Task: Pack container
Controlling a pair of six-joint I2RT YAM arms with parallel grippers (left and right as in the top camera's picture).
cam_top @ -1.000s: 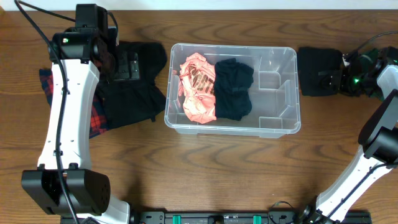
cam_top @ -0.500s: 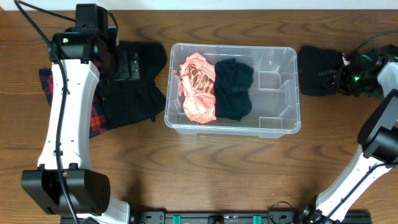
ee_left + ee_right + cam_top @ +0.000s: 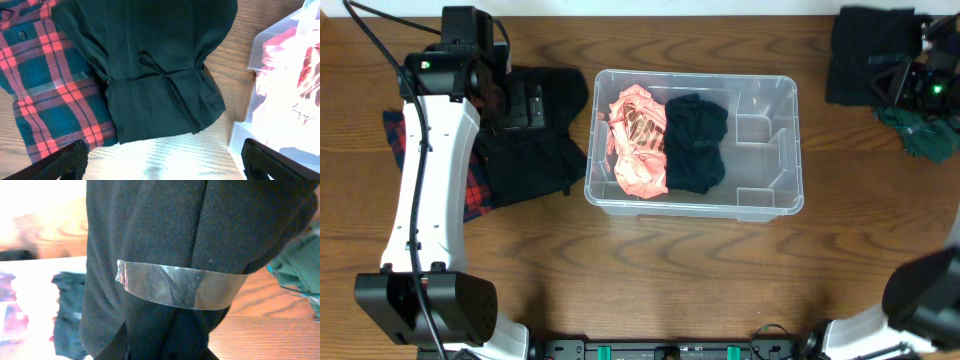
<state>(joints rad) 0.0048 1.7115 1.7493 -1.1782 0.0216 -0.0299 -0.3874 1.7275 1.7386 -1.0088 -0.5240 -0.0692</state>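
The black garment in my right gripper should next go to the left in the overhead view. I should lower it into the container's empty end and let it go.
The container, a clear bin, stands mid-table with a pink garment and a dark garment inside. My right gripper is at the far right, shut on a folded black garment that it holds lifted. In the right wrist view that garment fills the frame, with a strip of clear tape around it and my fingers closed on its lower end. My left gripper hangs open over a dark tied garment, beside the container.
A red and green plaid shirt lies partly under the dark garment at the left. A green cloth lies at the right edge below my right gripper. The left arm stretches along the table's left side.
My right gripper has shut on the black folded garment and lifted it off the table, toward the far edge. The left arm has not moved.
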